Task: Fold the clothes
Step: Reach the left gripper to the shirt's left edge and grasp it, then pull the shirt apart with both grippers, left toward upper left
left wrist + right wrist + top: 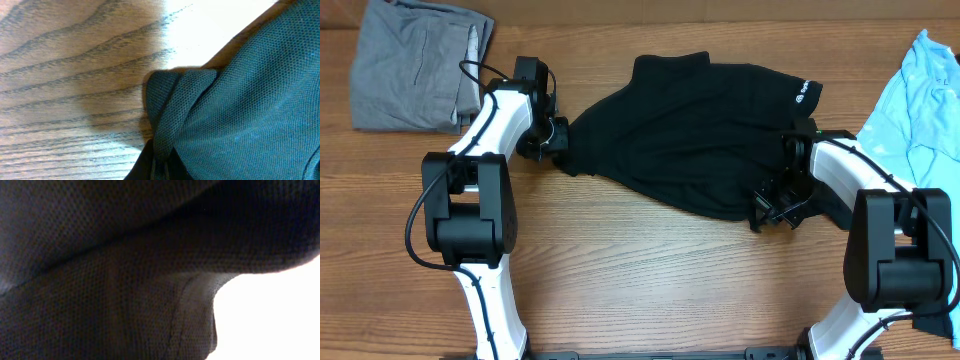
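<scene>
My left gripper pulls up and over bare wood to its left in the overhead view next. It releases the cloth there, as the cloth's corner is crumpled.
The black T-shirt [690, 140] lies bunched across the middle of the table, its small white sleeve logo [803, 96] at the upper right. My left gripper [558, 140] is shut on the shirt's left end; the left wrist view shows a fold of the cloth [240, 100] pinched between the fingers [161, 167]. My right gripper [772, 208] is at the shirt's lower right edge and seems shut on it. In the right wrist view the dark cloth [125, 280] fills the frame and hides the fingers. The shirt's lower edge runs taut between the two grippers.
A grey garment [415, 65] lies folded at the back left, close behind my left arm. A light-blue shirt [920, 100] lies at the right edge, beside my right arm. Bare wooden table [650, 280] shows in front.
</scene>
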